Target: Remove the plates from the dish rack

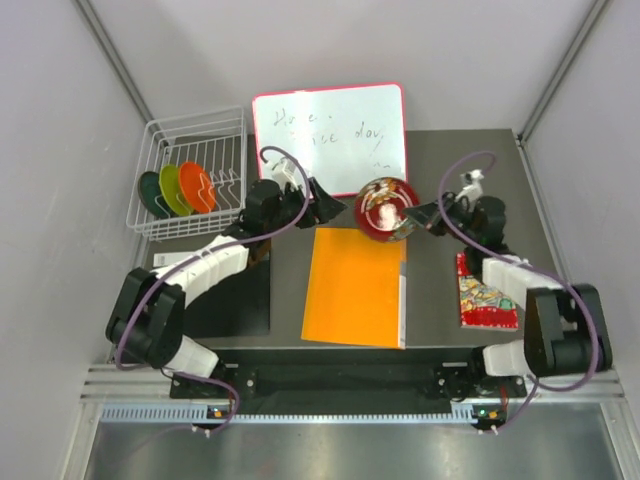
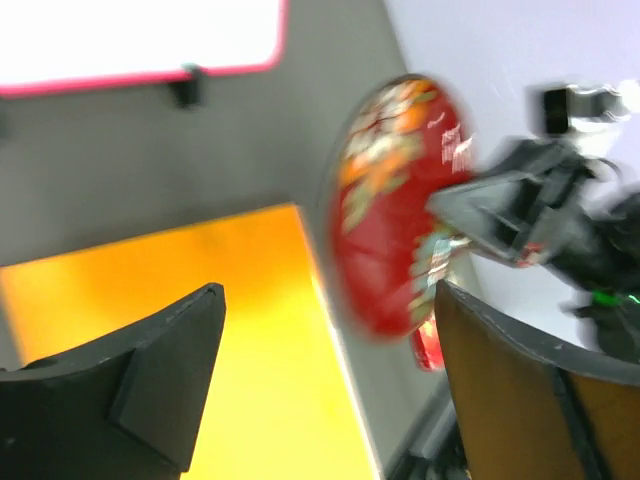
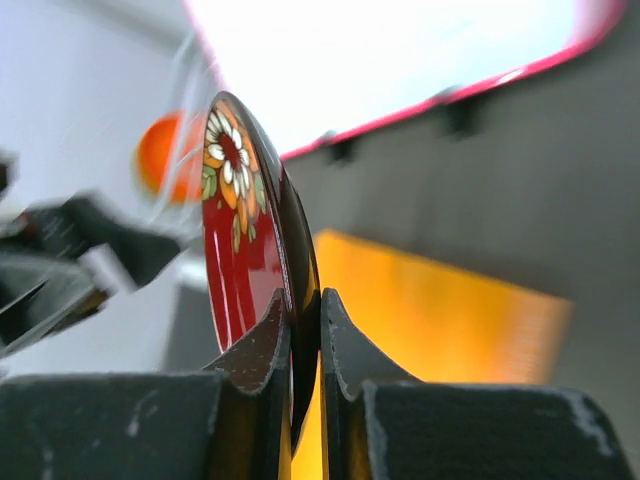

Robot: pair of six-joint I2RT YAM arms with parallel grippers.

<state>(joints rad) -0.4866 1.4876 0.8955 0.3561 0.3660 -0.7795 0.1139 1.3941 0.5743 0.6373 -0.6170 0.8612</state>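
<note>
Bare tabletop beyond the booklet lies below the plate, to the plate's right in the top view. My right gripper will next carry the plate across and down and release it there.
The patterned red plate (image 1: pixel 386 208) is held tilted above the table's middle, in front of the whiteboard. My right gripper (image 1: pixel 418 217) is shut on its rim; in the right wrist view (image 3: pixel 305 325) the fingers pinch the plate's edge (image 3: pixel 245 230). My left gripper (image 1: pixel 322 203) is open and empty just left of the plate; the plate shows beyond its fingers in the left wrist view (image 2: pixel 395 205). The white wire dish rack (image 1: pixel 190 172) stands at the back left with the orange plate (image 1: pixel 197 186), lime green plate (image 1: pixel 173 189) and dark teal plate (image 1: pixel 151 193) upright in it.
A pink-framed whiteboard (image 1: pixel 330 136) leans at the back centre. An orange sheet (image 1: pixel 355 287) lies below the held plate. A black notebook (image 1: pixel 228 297) lies at the left front. A red patterned booklet (image 1: pixel 483 292) lies under my right arm.
</note>
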